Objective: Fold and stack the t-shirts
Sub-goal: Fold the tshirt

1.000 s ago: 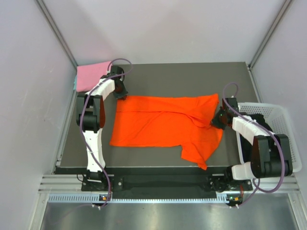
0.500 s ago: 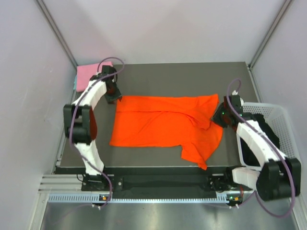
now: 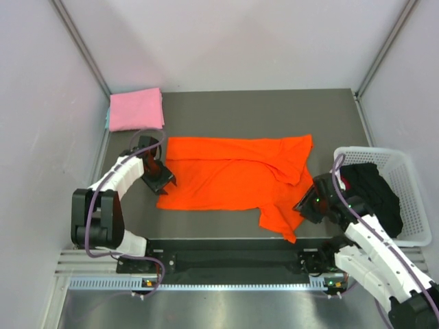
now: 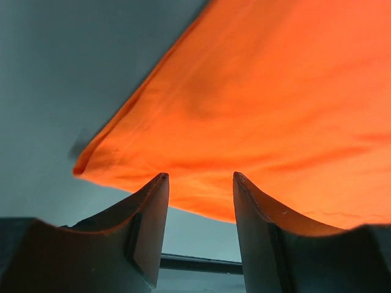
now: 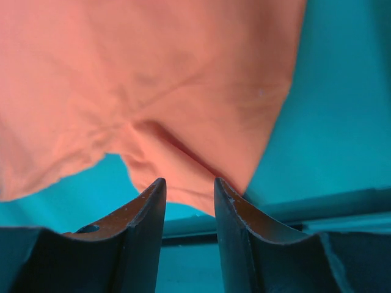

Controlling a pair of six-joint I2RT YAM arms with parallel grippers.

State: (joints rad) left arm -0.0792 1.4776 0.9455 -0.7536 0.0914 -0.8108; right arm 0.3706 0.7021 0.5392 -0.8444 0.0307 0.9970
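The flap sticks out. My right gripper should next bring its open fingers down and back around the flap's near tip (image 5: 208, 206).
The orange-red t-shirt (image 3: 233, 175) lies spread on the dark table, partly folded, with a flap hanging toward the front right. It also shows in the left wrist view (image 4: 263, 104) and the right wrist view (image 5: 140, 85). The pink t-shirt (image 3: 136, 108) lies folded at the back left corner. My left gripper (image 3: 163, 181) is open and empty at the shirt's front left corner; its jaws (image 4: 200, 183) stand apart above the hem. My right gripper (image 3: 303, 208) is open and empty beside the shirt's front right flap (image 5: 189, 186).
A white lattice basket (image 3: 405, 236) with dark clothing stands at the right of the table. The table's front edge (image 3: 226, 241) runs just below the shirt. Grey walls close in the left, back and right sides.
Both arms have swung from the shirt's back corners toward the front: the left to the front left corner, the right to the front right flap. The shirt has not moved.
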